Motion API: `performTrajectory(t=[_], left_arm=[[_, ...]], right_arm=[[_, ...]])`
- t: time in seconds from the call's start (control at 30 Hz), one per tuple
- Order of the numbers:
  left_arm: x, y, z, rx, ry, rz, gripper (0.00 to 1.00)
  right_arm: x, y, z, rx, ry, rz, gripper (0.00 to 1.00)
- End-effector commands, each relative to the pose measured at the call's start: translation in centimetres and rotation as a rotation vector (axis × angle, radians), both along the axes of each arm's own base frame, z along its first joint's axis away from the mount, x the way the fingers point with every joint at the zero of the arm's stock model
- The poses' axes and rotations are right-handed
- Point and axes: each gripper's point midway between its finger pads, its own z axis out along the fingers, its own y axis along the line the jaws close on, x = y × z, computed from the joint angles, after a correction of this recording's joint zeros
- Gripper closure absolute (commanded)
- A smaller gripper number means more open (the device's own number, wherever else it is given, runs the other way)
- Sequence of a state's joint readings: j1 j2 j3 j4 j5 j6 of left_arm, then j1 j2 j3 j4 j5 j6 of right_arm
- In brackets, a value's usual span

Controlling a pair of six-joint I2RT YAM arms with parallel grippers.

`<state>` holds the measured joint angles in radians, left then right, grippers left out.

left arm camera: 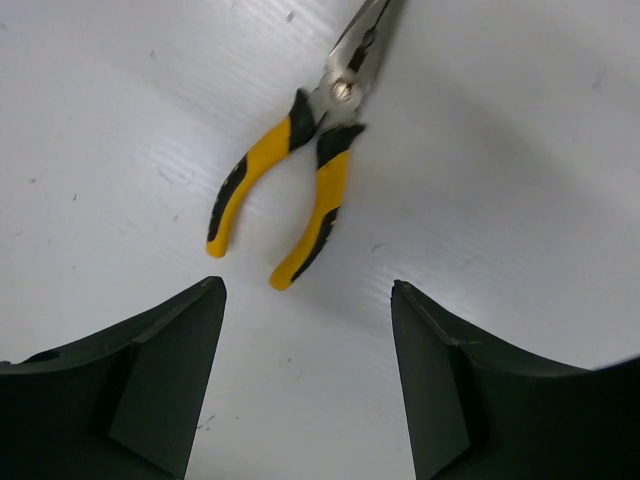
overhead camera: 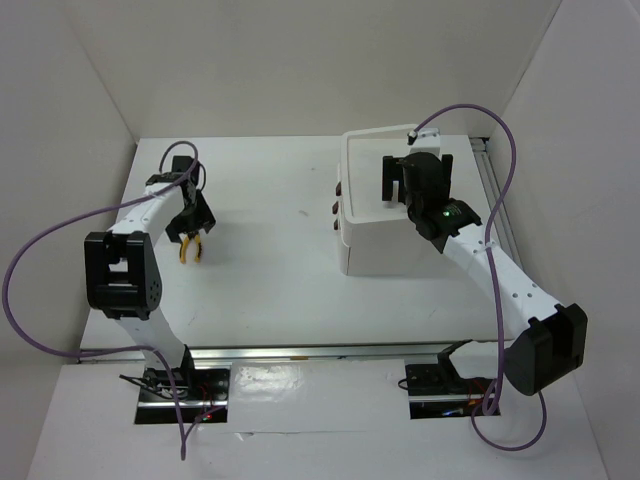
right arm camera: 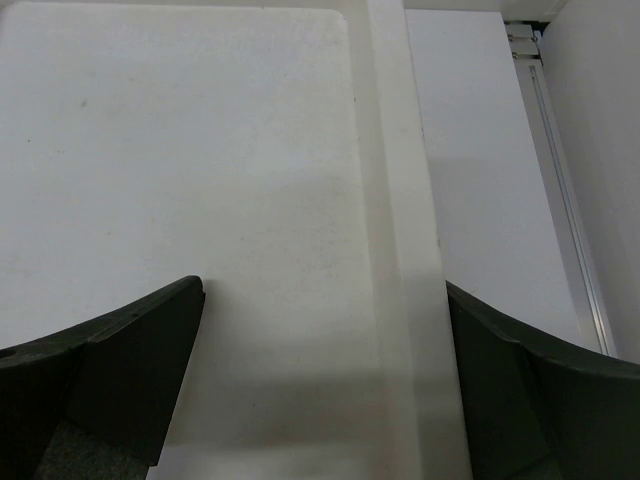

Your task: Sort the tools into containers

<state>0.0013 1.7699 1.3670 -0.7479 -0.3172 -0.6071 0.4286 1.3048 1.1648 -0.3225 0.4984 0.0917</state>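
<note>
The pliers' handle nearer the cabinet lies below my left gripper, which moves down and turns astride it next, since a gap separates both handles.
The yellow-handled pliers (left arm camera: 300,170) lie flat on the white table, handles spread and pointing toward my left gripper (left arm camera: 305,290). That gripper is open and empty and hovers just short of the handle ends. In the top view the pliers (overhead camera: 190,253) show at the left gripper (overhead camera: 192,238). The white cabinet (overhead camera: 385,250) stands right of centre, with dark red knobs (overhead camera: 337,208) on its left face. My right gripper (overhead camera: 398,190) is open and empty above the cabinet's top tray (right arm camera: 200,150), near its right rim (right arm camera: 395,200). The other tools are out of view.
A metal rail (overhead camera: 492,190) runs along the table's right edge, also in the right wrist view (right arm camera: 565,200). White walls enclose the table on three sides. Purple cables (overhead camera: 40,250) loop beside both arms.
</note>
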Motion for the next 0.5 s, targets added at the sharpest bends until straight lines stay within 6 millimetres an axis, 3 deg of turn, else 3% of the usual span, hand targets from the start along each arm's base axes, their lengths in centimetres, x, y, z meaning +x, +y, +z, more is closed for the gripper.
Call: performTrajectory(t=[0.0, 0.27, 0.47], left_arm=[[-3.0, 1.0, -1.2, 0.025, 0.09, -0.041, 0.21], [-3.5, 1.0, -5.1, -0.009, 0.149, -0.049, 0.23], [-2.9, 1.7, -6.7, -0.02, 0.189, -0.039, 0.25]], right_arm=[[-4.2, 5.4, -8.9, 0.026, 0.323, 0.242, 0.0], [-4.3, 5.3, -8.0, 0.027, 0.3, 0.249, 0.0], [-4.6, 4.9, -7.0, 0.031, 0.277, 0.243, 0.0]])
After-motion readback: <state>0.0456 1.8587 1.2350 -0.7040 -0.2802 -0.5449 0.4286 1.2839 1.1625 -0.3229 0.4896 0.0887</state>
